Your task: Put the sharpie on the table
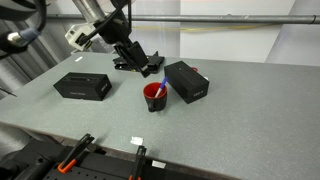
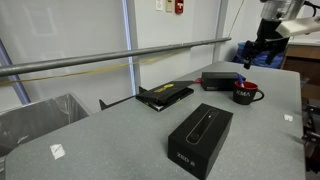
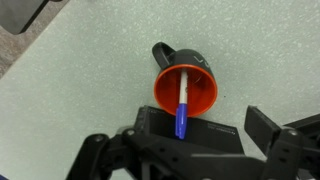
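I will lower my gripper next on the side of the mug toward the black box, fingers around the sharpie's end, as the sharpie's blue end [image 1: 164, 84] [image 3: 181, 121] sticks out over the mug's rim there.
The sharpie [image 3: 184, 104] is a white-barrelled marker with a blue end. It leans inside a black mug with a red inside [image 3: 190, 85] that stands on the grey speckled table [image 3: 70, 80]. Its blue end sticks out over the mug's rim. In both exterior views the mug [image 1: 154, 97] [image 2: 246, 94] stands beside a black box, with the sharpie tip [image 1: 162, 87] showing above the rim. My gripper [image 3: 206, 127] hangs just above the mug with its fingers spread, open and empty. It also shows in both exterior views [image 1: 150, 66] [image 2: 262, 48].
One black box [image 1: 187, 81] lies right beside the mug, and another black box [image 1: 82, 86] lies farther along the table. A flat black object [image 2: 165, 95] lies near the rail. Orange-handled clamps [image 1: 75, 152] sit at the table's front edge.
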You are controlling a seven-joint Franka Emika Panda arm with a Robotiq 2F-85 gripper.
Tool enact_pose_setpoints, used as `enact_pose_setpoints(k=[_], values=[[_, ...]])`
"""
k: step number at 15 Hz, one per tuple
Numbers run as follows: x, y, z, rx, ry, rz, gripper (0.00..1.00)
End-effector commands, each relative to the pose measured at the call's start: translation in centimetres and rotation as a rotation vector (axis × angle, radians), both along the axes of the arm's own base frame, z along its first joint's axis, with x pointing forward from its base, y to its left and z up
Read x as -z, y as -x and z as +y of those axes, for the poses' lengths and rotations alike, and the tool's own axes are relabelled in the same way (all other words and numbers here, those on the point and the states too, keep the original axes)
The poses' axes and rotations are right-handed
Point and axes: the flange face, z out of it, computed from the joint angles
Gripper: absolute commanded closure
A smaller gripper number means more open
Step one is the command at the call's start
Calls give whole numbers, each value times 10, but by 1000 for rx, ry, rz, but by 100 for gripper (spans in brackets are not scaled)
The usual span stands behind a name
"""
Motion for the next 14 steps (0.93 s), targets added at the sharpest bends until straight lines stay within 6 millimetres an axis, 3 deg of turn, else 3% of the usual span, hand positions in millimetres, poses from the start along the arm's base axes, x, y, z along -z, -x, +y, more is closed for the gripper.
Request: enact_pose_setpoints(k=[1,14], values=[[10,-18,-13,65,53,-23,0],[69,-66,-27,150,155,-41,0]])
